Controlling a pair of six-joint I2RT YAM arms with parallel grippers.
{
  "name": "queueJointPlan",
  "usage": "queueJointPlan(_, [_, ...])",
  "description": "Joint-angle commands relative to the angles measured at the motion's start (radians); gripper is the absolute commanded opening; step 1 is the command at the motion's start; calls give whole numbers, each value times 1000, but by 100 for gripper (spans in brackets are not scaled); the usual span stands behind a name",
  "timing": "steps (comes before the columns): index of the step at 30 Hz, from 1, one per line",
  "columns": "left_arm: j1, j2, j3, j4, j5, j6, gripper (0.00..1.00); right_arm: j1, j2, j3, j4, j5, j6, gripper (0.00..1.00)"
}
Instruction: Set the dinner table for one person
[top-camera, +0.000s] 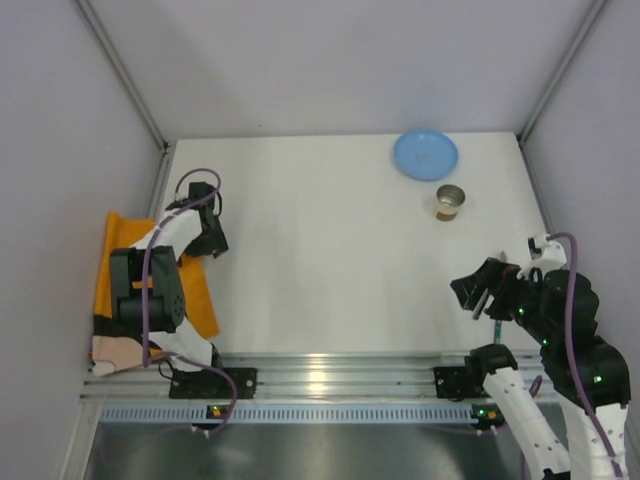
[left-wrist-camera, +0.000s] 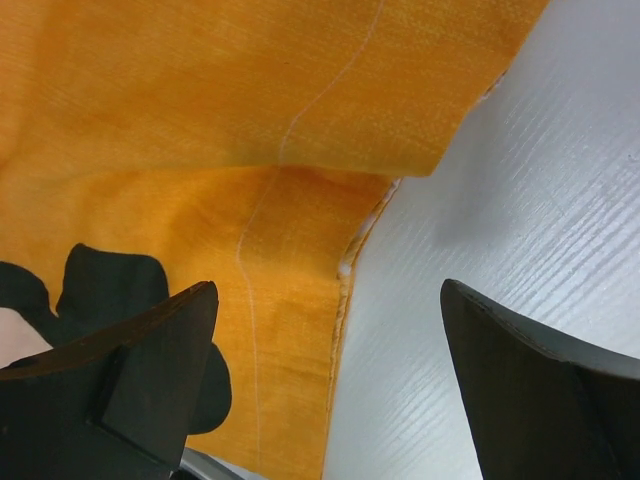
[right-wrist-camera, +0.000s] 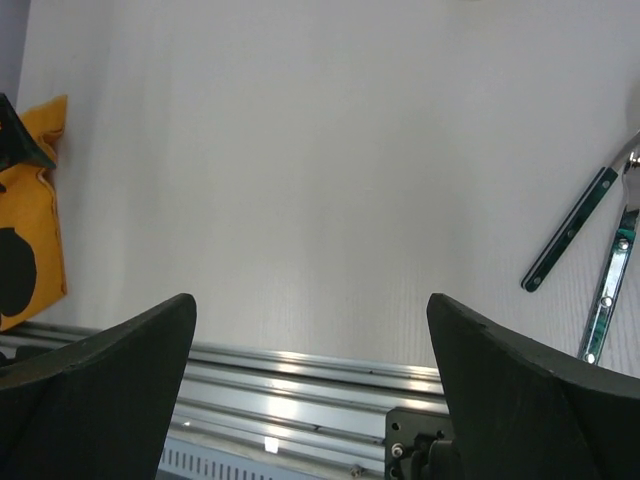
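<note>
The cloth stands up at the flap's folded corner (left-wrist-camera: 412, 163), below and outward of my left gripper. Next I need to move my left gripper's fingers outward and down to close on that corner.
The dinner table (top-camera: 330, 260) is a plain white top. An orange placemat (top-camera: 115, 260) with black cartoon patches lies crumpled at its left edge, one flap folded over itself (left-wrist-camera: 200, 100). My left gripper (top-camera: 212, 245) hovers open just above the placemat's right hem (left-wrist-camera: 345, 300), one finger over the cloth and the other over bare table. At the near right my right gripper (top-camera: 475, 292) is open and empty, high over the table (right-wrist-camera: 300, 150). Two green-handled pieces of cutlery (right-wrist-camera: 566, 233) lie beside it. A blue plate (top-camera: 425, 155) and a small cup (top-camera: 450, 202) stand at the far right.
A metal rail (top-camera: 320, 375) runs along the near edge of the table and carries both arm bases. Grey walls with slanted frame posts close in the left, right and far sides. The placemat's left part hangs past the table's edge.
</note>
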Motion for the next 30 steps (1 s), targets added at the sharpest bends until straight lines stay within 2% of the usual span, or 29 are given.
queueJointPlan(1, [8,50,9,66,23,20,98,8,32,-8,4,21,1,100])
queueJointPlan(8, [23,135,60,85,-11,38,98,9,78,-56,57,26,22,100])
queueJointPlan(11, [36,182,94,82,-17,41,91,8,101,-77,85,26,35,100])
queueJointPlan(15, [48,242,132,77,-4,47,67,8,126,-100,120,28,41,100])
queueJointPlan(18, [54,264,157,77,-4,54,55,8,147,-106,139,31,39,100])
queueJointPlan(19, [56,267,169,76,-1,55,46,8,152,-106,142,31,41,100])
queueJointPlan(21, [57,278,181,74,15,61,36,8,164,-108,151,31,39,100])
queueJointPlan(24, [57,293,221,42,58,54,1,9,169,-113,159,28,41,100])
queueJointPlan(30, [54,270,204,13,193,5,0,9,152,-125,157,18,27,100])
